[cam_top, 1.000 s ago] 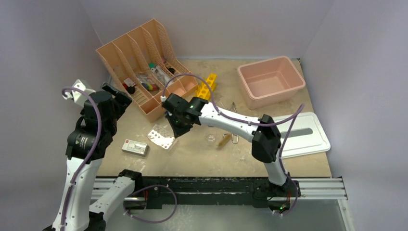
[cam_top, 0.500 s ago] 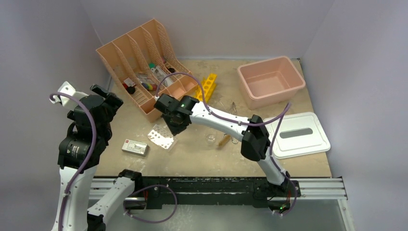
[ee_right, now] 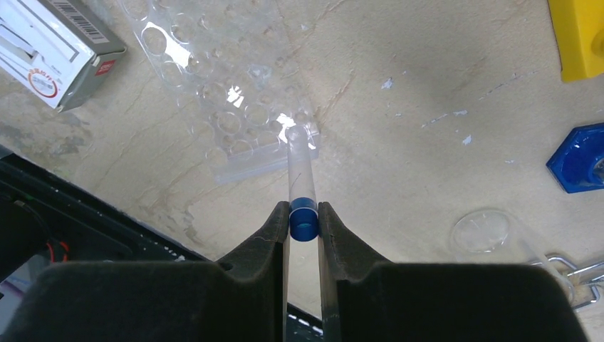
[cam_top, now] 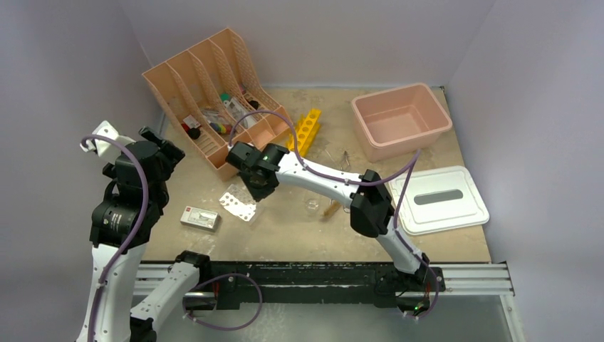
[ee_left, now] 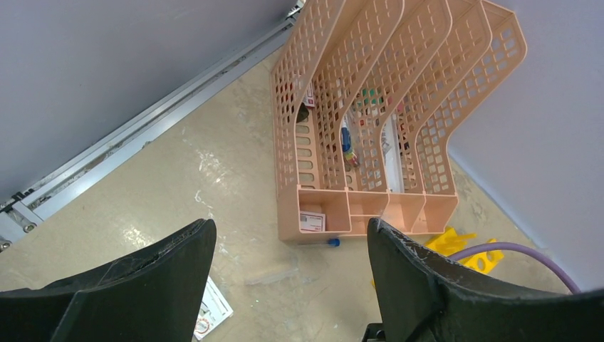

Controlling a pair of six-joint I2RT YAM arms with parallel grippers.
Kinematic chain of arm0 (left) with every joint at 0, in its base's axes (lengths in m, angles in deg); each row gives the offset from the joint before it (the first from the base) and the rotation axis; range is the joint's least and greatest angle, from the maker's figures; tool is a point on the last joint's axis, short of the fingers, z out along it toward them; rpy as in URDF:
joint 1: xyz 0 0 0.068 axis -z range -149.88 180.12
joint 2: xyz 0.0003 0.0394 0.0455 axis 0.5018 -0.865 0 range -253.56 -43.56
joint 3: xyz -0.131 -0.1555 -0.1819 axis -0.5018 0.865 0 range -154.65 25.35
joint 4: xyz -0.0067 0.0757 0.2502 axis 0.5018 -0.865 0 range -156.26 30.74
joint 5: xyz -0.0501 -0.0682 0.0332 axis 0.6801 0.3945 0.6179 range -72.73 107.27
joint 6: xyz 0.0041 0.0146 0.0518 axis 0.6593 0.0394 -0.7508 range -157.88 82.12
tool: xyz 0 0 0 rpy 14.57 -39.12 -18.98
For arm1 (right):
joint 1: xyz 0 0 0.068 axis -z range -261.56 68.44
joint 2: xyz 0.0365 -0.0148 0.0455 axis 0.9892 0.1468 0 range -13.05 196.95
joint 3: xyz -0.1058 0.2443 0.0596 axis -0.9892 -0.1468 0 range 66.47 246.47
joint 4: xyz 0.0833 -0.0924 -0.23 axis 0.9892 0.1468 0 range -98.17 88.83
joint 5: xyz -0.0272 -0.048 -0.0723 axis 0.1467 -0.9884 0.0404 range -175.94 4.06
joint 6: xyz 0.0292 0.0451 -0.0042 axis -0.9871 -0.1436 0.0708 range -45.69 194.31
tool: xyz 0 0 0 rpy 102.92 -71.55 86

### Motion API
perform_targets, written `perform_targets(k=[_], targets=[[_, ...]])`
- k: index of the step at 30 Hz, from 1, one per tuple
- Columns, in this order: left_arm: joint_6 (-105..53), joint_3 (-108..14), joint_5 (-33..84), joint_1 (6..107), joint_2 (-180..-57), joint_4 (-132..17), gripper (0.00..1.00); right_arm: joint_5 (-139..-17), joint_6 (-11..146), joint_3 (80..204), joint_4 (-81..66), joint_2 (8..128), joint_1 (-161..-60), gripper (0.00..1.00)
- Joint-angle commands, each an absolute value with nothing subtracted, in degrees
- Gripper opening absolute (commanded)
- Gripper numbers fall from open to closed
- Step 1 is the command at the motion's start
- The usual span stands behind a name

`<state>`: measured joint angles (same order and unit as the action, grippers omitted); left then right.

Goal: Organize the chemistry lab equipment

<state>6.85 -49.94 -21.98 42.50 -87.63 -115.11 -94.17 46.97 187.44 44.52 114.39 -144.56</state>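
My right gripper has the pipette tube and will next move it to the right in the top view, toward the blue hexagonal base, because empty table (cam_top: pixel 289 199) (ee_right: pixel 422 158) lies there beside the clear tube rack that the tube stands in.
My right gripper (ee_right: pixel 303 210) is shut on the blue cap of a clear pipette tube (ee_right: pixel 300 171), which stands in the edge of the clear tube rack (ee_right: pixel 214 92). In the top view this gripper (cam_top: pixel 254 189) hangs just in front of the peach organizer (cam_top: pixel 206 78), above the clear tube rack. The white packet (cam_top: pixel 199 217) lies left of the clear tube rack. My left gripper (ee_left: pixel 292 285) is open and empty, raised at the left (cam_top: pixel 153 139). Another blue-tipped pipette (ee_left: pixel 320 243) lies against the organizer's front. A clear flask (cam_top: pixel 312 205) and a wooden-handled brush (cam_top: pixel 332 206) lie mid-table.
A yellow tube rack (cam_top: pixel 305 130) lies right of the organizer. The pink tub (cam_top: pixel 399 117) stands at the back right, its white lid (cam_top: pixel 441 199) in front of it. Metal tongs (cam_top: pixel 345 160) lie between the yellow rack and the tub. The blue hexagonal base of a clear measuring cylinder (ee_right: pixel 580 157) is near the flask.
My right gripper has moved left toward the organizer's front with the pipette in it. My left arm has swung a little further left and up.
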Motion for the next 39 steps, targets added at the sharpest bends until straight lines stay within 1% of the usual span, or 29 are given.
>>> perform_targets(k=[1, 6, 13, 19, 26, 29, 32, 39], targets=[[4.91, -49.71, -23.11, 42.25, -87.41, -113.58, 0.76, -96.3, 48.19, 191.22, 47.86, 115.88, -144.85, 0.12], [4.51, -49.14, -23.41, 42.25, -87.52, -113.32, 0.77, -95.65, 49.06, 192.17, 51.2, 116.64, -144.84, 0.12], [4.22, -49.06, -23.09, 42.25, -88.11, -112.67, 0.77, -103.93, 50.01, 196.33, 58.57, 118.86, -144.67, 0.12], [4.31, -48.25, -22.82, 42.25, -88.08, -111.83, 0.77, -104.22, 53.12, 194.76, 58.54, 118.38, -142.98, 0.14], [3.92, -47.78, -22.73, 42.25, -88.46, -111.42, 0.77, -100.51, 57.16, 196.22, 57.16, 119.03, -140.44, 0.21], [3.63, -47.73, -22.74, 42.25, -88.68, -111.38, 0.77, -99.39, 57.2, 197.96, 58.44, 120.1, -139.8, 0.22], [3.6, -47.47, -22.73, 42.25, -88.77, -111.08, 0.77, -99.34, 56.13, 197.9, 58.07, 120.33, -139.46, 0.29], [3.44, -46.79, -22.02, 42.25, -89.07, -110.25, 0.77, -97.32, 55.03, 198.4, 57.52, 120.73, -139.1, 0.31]])
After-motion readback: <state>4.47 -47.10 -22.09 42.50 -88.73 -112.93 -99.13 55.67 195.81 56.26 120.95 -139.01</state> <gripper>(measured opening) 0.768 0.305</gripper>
